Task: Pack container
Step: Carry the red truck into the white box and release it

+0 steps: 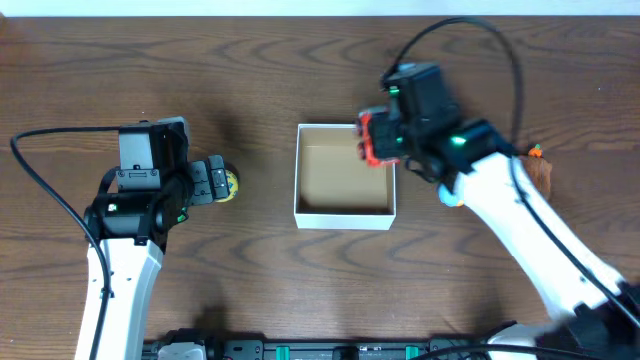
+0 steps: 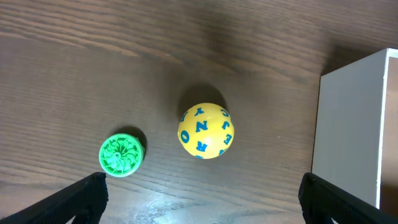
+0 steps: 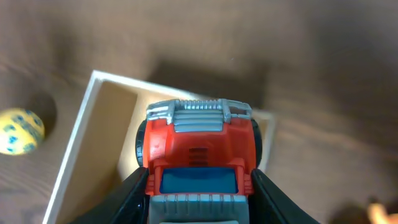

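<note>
The container (image 1: 345,212) is empty and the red toy truck hangs above it, so the robot's right gripper will next go down between the container's white sides toward its bare brown bottom.
The container (image 1: 345,212), a square shallow box with white walls and brown inside, sits mid-table; it also shows in the right wrist view (image 3: 78,130) and its white wall in the left wrist view (image 2: 348,124). My right gripper (image 3: 199,199) is shut on a red toy truck (image 3: 199,146) with a blue windshield and grey grille, held above the box's right side (image 1: 372,140). My left gripper (image 2: 199,208) is open and empty, just short of a yellow ball with blue letters (image 2: 206,131) and a green round toy (image 2: 121,153). The ball shows overhead by the left fingers (image 1: 230,183).
An orange-and-brown object (image 1: 540,165) lies on the table at the right, behind my right arm. A pale blue round thing (image 1: 450,195) shows under the right arm. The dark wood table (image 1: 300,70) spreads all around.
</note>
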{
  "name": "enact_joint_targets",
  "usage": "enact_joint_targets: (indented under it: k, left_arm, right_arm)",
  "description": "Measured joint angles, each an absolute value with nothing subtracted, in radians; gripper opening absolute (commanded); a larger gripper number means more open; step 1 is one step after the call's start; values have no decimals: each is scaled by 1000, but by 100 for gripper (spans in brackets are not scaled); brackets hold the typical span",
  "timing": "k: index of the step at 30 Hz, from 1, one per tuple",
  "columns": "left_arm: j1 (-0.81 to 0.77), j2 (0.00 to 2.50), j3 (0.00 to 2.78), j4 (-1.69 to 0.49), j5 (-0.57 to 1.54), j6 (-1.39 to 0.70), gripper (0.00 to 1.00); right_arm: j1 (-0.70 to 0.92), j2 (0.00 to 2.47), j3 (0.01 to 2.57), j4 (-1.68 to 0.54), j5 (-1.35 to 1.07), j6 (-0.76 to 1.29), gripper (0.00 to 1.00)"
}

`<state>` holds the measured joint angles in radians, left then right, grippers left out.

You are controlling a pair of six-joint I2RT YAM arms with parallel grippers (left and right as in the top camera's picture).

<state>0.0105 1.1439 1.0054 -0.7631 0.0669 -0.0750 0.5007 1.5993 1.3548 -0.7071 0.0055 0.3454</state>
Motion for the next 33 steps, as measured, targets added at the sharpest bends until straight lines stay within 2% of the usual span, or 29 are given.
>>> enact_joint_targets:
  k: [12,15,18,22,24,26,29,33]
  left_arm:
    - [10,1144,1005,-764,67,-75,98]
    - [10,1144,1005,-764,67,-75,98]
    - [10,1144,1005,-763,67,-75,98]
    - [10,1144,1005,-764,67,-75,98]
    - [10,1144,1005,-764,67,-75,98]
    - [10,1144,1005,-764,67,-75,98]
    - [10,1144,1005,-764,67,-75,98]
    - [10,1144,1005,-764,67,-75,98]
  right_arm:
    - [538,1777,1353,-752,5,459,1]
    - [538,1824,1353,-746,27,487,5]
    - [538,1861,1353,-725,38,498,25]
    - [538,1871,1352,-682,43,501,64]
    - [538,1871,1352,-656,47,500,79]
    - [538,1871,1353,-632,45,482,90]
    - [538,1871,1369,-636,45,449,99]
    - [519,1855,1446,-696,47,421,99]
